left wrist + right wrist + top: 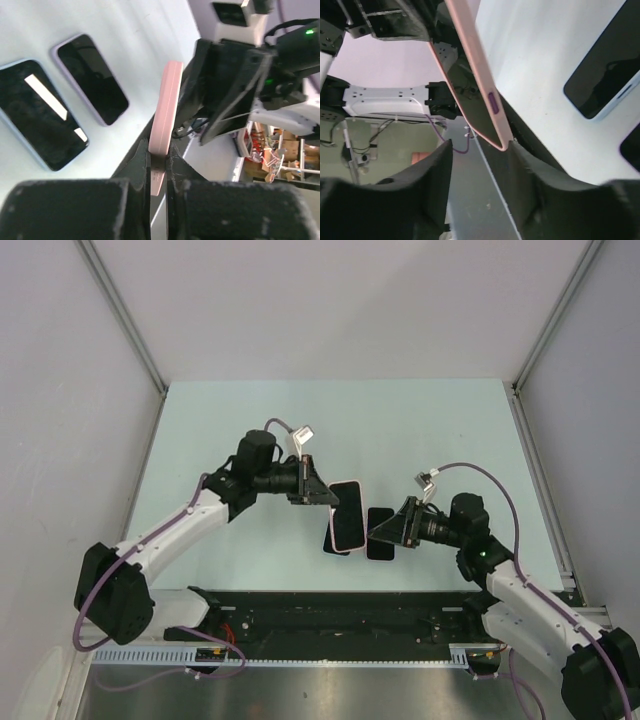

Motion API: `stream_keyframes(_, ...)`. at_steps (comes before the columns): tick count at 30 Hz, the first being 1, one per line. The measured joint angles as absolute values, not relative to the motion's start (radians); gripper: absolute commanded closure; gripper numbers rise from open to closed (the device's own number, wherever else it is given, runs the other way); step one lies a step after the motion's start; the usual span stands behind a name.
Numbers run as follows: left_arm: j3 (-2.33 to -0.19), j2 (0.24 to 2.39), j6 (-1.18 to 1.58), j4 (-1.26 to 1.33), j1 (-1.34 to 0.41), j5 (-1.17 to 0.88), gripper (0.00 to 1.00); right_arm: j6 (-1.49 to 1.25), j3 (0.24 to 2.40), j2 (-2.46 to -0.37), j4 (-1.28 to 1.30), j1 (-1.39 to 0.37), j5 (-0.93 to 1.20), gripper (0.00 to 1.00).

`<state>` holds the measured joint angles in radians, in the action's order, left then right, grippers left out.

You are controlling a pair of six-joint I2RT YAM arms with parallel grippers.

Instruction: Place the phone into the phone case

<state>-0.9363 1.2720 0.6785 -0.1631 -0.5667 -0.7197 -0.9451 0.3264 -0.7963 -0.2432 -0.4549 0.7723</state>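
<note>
My left gripper will next bring the pink case [347, 515] down and to the left in the top view, onto the empty table beside the light-blue-rimmed phone.
My left gripper [322, 494] is shut on the edge of a pink phone case [347, 515] with a dark face and holds it tilted above the table. In the left wrist view the case [166, 107] stands edge-on between my fingers [136, 162]. Two dark phones lie on the table: one with a light blue rim [40, 112] and one with a lavender rim [92, 77]. In the top view one phone [333, 544] lies partly under the case, the other [380, 538] beside it. My right gripper [376, 531] is open; the case's lower corner [497, 137] sits between its fingers, against the right one.
The pale green table [430, 430] is walled by white panels on three sides. A black rail [330, 612] runs along the near edge between the arm bases. The two arms' wrists are close together over the phones.
</note>
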Motion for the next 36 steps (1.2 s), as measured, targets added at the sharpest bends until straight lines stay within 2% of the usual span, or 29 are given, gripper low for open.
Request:
stream_keyframes(1,-0.937,1.278,0.647,-0.184,-0.561,-0.712,1.00,-0.942,0.328,-0.791,-0.232,-0.452,0.767,0.33)
stream_keyframes(2,-0.937,1.286,0.622,-0.202,-0.554,-0.711,1.00,-0.935,0.332,-0.780,-0.213,-0.446,0.760,0.10)
stream_keyframes(3,-0.938,1.297,0.591,-0.227,-0.545,-0.710,1.00,-0.931,0.337,-0.768,-0.195,-0.442,0.756,0.01)
stream_keyframes(14,-1.025,1.445,0.301,-0.487,-0.460,-0.701,1.00,-0.859,0.386,-0.695,-0.059,-0.366,0.764,0.00)
stream_keyframes(23,-1.124,1.551,0.189,-0.625,-0.429,-0.640,1.00,-0.810,0.390,-0.694,0.026,-0.277,0.830,0.00)
stream_keyframes(31,-1.131,1.665,0.157,-0.656,-0.409,-0.591,0.99,-0.789,0.390,-0.695,0.045,-0.226,0.885,0.00)
stream_keyframes(32,-1.135,1.678,0.158,-0.654,-0.406,-0.594,0.98,-0.786,0.390,-0.695,0.048,-0.222,0.894,0.00)
stream_keyframes(33,-1.140,1.691,0.159,-0.654,-0.400,-0.602,0.88,-0.785,0.390,-0.694,0.049,-0.217,0.900,0.00)
stream_keyframes(35,-1.143,1.704,0.163,-0.654,-0.389,-0.610,0.79,-0.784,0.390,-0.693,0.049,-0.211,0.911,0.00)
stream_keyframes(36,-1.145,1.710,0.165,-0.654,-0.386,-0.611,0.71,-0.784,0.390,-0.691,0.051,-0.209,0.915,0.00)
